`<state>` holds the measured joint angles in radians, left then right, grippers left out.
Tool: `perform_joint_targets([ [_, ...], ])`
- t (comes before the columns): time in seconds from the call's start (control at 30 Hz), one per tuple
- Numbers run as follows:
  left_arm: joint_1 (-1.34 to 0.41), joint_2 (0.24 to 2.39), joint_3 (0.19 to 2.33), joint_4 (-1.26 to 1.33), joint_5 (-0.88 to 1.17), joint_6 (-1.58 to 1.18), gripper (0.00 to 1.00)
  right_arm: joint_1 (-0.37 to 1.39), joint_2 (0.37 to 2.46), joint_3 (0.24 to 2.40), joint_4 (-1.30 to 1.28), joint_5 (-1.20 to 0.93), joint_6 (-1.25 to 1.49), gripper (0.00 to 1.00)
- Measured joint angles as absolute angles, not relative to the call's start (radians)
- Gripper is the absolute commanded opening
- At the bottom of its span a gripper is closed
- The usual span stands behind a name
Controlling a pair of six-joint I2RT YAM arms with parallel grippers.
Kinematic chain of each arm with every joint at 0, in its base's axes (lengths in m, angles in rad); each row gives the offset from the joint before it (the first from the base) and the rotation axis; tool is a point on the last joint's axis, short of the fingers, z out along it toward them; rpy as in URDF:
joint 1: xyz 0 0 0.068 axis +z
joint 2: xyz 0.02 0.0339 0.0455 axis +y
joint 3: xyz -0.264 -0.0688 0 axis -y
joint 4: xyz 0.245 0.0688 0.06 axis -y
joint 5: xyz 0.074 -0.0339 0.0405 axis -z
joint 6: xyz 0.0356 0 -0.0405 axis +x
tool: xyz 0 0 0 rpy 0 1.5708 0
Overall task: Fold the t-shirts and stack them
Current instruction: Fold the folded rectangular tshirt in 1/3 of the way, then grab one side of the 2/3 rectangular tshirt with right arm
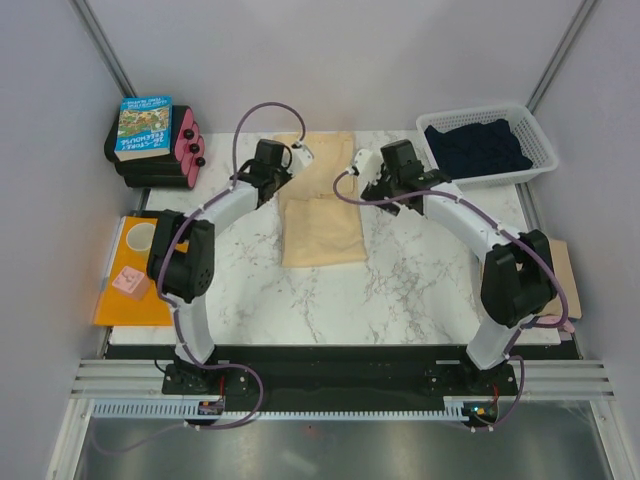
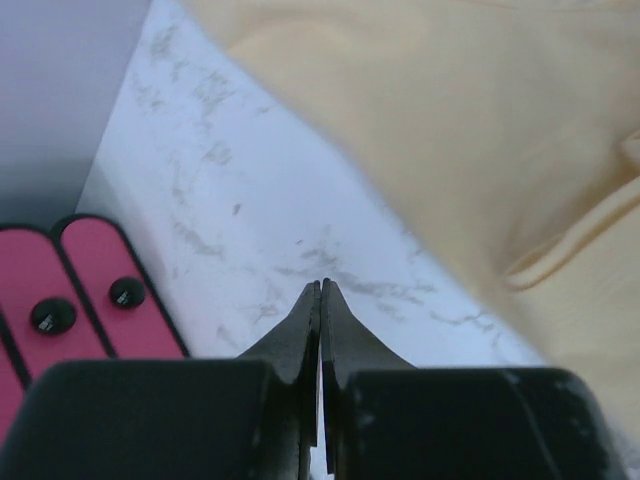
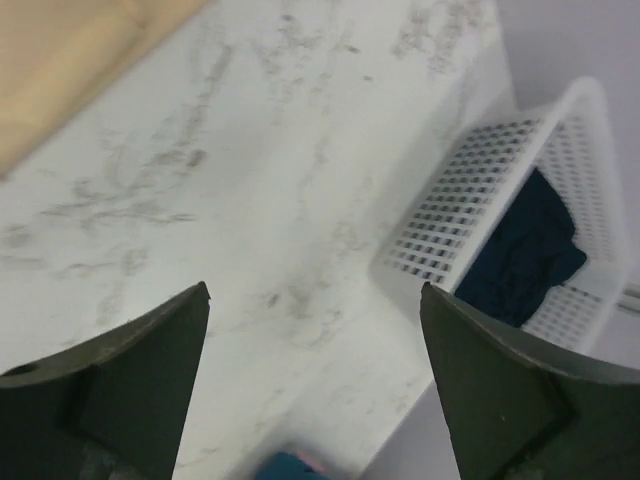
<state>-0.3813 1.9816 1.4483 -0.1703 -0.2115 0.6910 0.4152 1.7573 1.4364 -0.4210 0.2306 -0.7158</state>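
The robot's right gripper will move back and down across the yellow shirt, onto the yellow shirt's near corner on the orange sheet's side (image 1: 287,261), since that corner lies uncovered.
A folded pale yellow t-shirt (image 1: 320,215) lies at the middle of the marble table (image 1: 420,290). In the left wrist view it (image 2: 470,130) fills the upper right. A dark navy t-shirt (image 1: 475,148) lies in a white basket (image 1: 487,108) at the back right; the right wrist view also shows the shirt (image 3: 525,255) and the basket (image 3: 450,220). My left gripper (image 1: 270,165) (image 2: 322,287) is shut and empty over bare marble, left of the yellow shirt's far end. My right gripper (image 1: 385,180) (image 3: 315,290) is open and empty between the yellow shirt and the basket.
A book on black cases with pink ends (image 1: 150,140) stands at the back left; the pink ends (image 2: 90,290) are close to my left gripper. An orange sheet (image 1: 125,310) with a white ring and a small pink item lies at the left edge. A tan piece (image 1: 565,275) shows at the right edge.
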Motion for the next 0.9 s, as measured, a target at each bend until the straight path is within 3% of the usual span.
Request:
perform_joint_targets([
  [0.07, -0.344, 1.925, 1.439, -0.183, -0.235, 0.682, 0.46, 0.449, 1.736, 1.415, -0.466, 0.180, -0.751, 0.98],
  [0.1, -0.328, 1.898, 1.438, -0.187, -0.241, 0.680, 0.75, 0.473, 1.724, 1.402, -0.490, 0.143, -0.768, 0.98],
  [0.2, -0.266, 1.785, 1.428, -0.193, -0.268, 0.667, 0.99, 0.548, 1.694, 1.363, -0.552, 0.035, -0.799, 0.98],
  [0.47, -0.142, 1.589, 1.358, -0.228, -0.316, 0.632, 0.99, 0.748, 1.706, 1.311, -0.595, -0.137, -0.822, 0.98],
  [0.67, -0.142, 1.579, 1.288, -0.301, -0.317, 0.596, 1.00, 0.876, 1.836, 1.306, -0.544, -0.121, -0.868, 0.98],
  [0.9, -0.142, 1.541, 1.269, -0.339, -0.318, 0.587, 1.00, 0.892, 1.921, 1.291, -0.458, -0.054, -0.909, 0.98],
])
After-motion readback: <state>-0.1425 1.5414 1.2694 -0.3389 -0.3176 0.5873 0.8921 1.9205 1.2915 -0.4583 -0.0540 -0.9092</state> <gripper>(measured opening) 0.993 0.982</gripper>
